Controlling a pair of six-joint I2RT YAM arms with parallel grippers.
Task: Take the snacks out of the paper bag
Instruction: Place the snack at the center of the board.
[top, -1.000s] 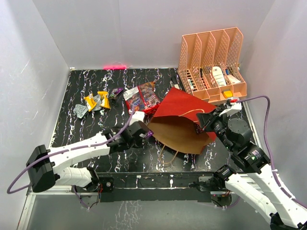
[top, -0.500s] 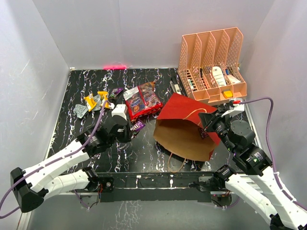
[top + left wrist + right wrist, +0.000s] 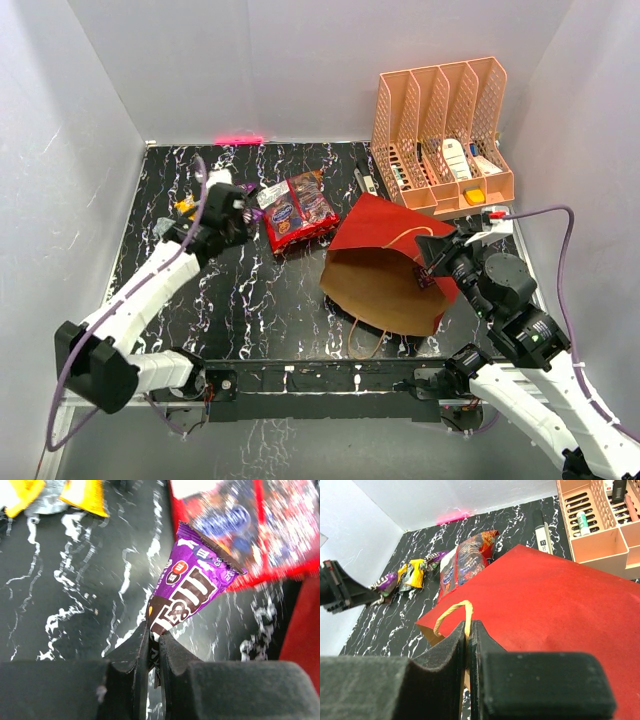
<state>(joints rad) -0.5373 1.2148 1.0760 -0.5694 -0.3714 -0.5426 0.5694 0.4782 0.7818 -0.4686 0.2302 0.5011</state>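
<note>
I will next move my left gripper outward, lower the purple packet onto the bare tabletop beside the yellow packets and release it there.
My left gripper [image 3: 154,630] is shut on the bottom edge of a purple snack packet [image 3: 192,592] and holds it above the table, between the yellow packets [image 3: 85,492] and the red snack bag [image 3: 250,525]. In the top view that gripper [image 3: 243,203] is at the back left, next to the red bag [image 3: 297,208]. The paper bag [image 3: 385,270] lies on its side, red outside, its brown mouth facing the near left. My right gripper [image 3: 468,630] is shut on its cord handle [image 3: 451,614] and keeps that edge raised.
An orange slotted rack [image 3: 440,130] with small items stands at the back right. A marker pen [image 3: 367,180] lies between the rack and the red bag. Another purple packet [image 3: 435,556] and a silver one lie by the yellow packets. White walls enclose the table.
My left arm has swung from the bag's mouth to the back left, carrying the purple packet. The bag's mouth has shifted slightly to the right. The right gripper has kept its hold on the handle.
</note>
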